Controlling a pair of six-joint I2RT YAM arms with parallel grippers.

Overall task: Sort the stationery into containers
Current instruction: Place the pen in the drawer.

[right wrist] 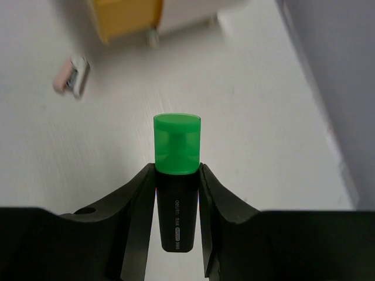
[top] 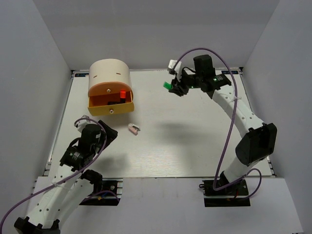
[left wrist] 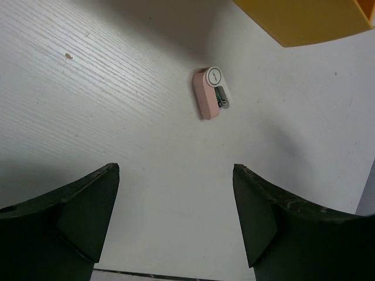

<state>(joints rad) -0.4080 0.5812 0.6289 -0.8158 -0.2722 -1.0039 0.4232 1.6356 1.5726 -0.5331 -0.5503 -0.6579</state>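
Observation:
The green-capped marker [top: 167, 86] goes over the organiser's open orange front next and my right gripper releases it, since that opening lies to its left in the top view.
The cream drum-shaped organiser [top: 109, 78] stands at the back left of the table, its orange front open toward me. An orange-capped black marker [top: 122, 94] lies inside it. The pink-and-white clip [top: 133, 129] lies on the table in front of it. My left gripper [top: 108, 135] is open and empty just left of the clip, which shows ahead in the left wrist view [left wrist: 211, 93]. My right gripper [top: 175, 87] is shut on the green-capped marker [top: 167, 86] and holds it above the back right of the table, cap forward [right wrist: 177, 143]. The pink-capped marker and the pale-yellow sticks are out of view.
The white table [top: 195, 146] is boxed in by grey walls at the left, back and right. The organiser's yellow front edge [left wrist: 304, 20] lies at the top right of the left wrist view. The right wrist view shows the clip [right wrist: 72, 75] and the organiser [right wrist: 126, 17] far ahead.

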